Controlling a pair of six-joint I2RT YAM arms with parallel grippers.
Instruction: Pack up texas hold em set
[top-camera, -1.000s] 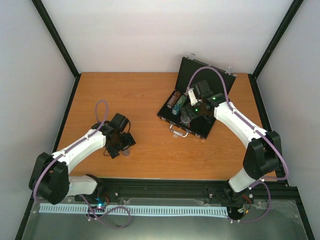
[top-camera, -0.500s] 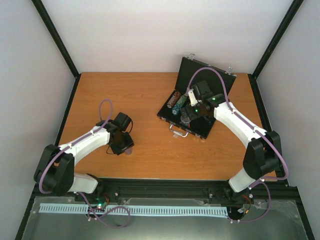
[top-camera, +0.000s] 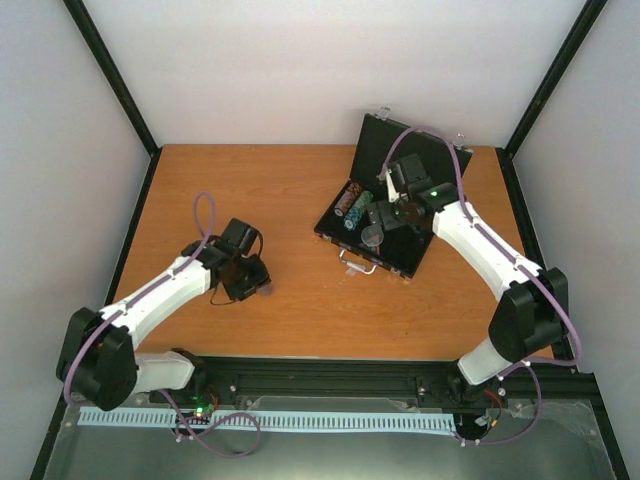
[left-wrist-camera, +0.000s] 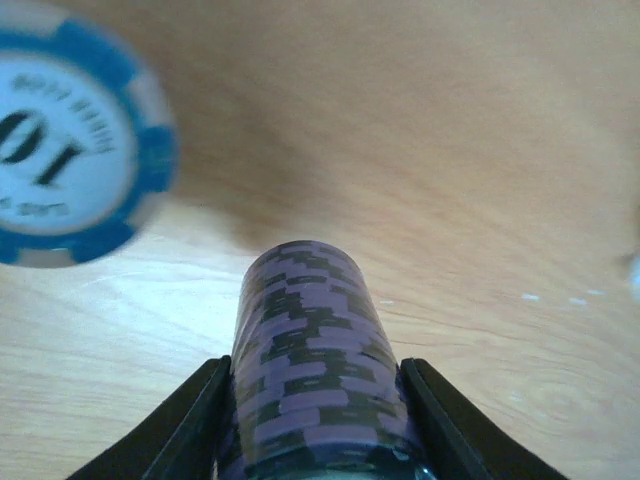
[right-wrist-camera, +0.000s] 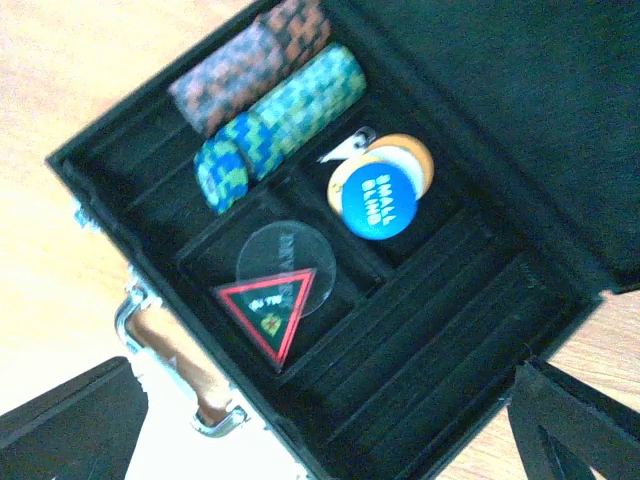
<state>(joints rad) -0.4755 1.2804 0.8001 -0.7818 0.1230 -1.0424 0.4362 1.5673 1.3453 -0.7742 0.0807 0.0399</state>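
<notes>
The slot (top-camera: 398, 244) beside the triangular token is empty. My left gripper lifts next, carries the chips outward over the case and lowers to release them there.
My left gripper (top-camera: 258, 286) is shut on a stack of purple poker chips (left-wrist-camera: 315, 370), with a black finger against each side, low over the left part of the table. A blue-and-white chip marked 10 (left-wrist-camera: 60, 160) shows blurred just beyond it. The black case (top-camera: 376, 259) lies open at the back right. In it are an orange stack (right-wrist-camera: 250, 65), a green-blue stack (right-wrist-camera: 285, 110), a blue round disc (right-wrist-camera: 380, 200) and a dark triangular token (right-wrist-camera: 268, 305) on a clear disc. My right gripper (right-wrist-camera: 320, 440) hangs open above the case, holding nothing.
The case's lid (top-camera: 372, 136) stands up toward the back wall. Its silver handle (right-wrist-camera: 170, 370) faces the front. The grooved chip slots (right-wrist-camera: 450, 330) at the right of the case hold nothing. Black frame posts (top-camera: 110, 80) flank the wooden table (top-camera: 250, 190).
My left gripper has closed from wide open onto the purple chip stack and shifted slightly right. My right gripper has drawn back a little over the open case, still open.
</notes>
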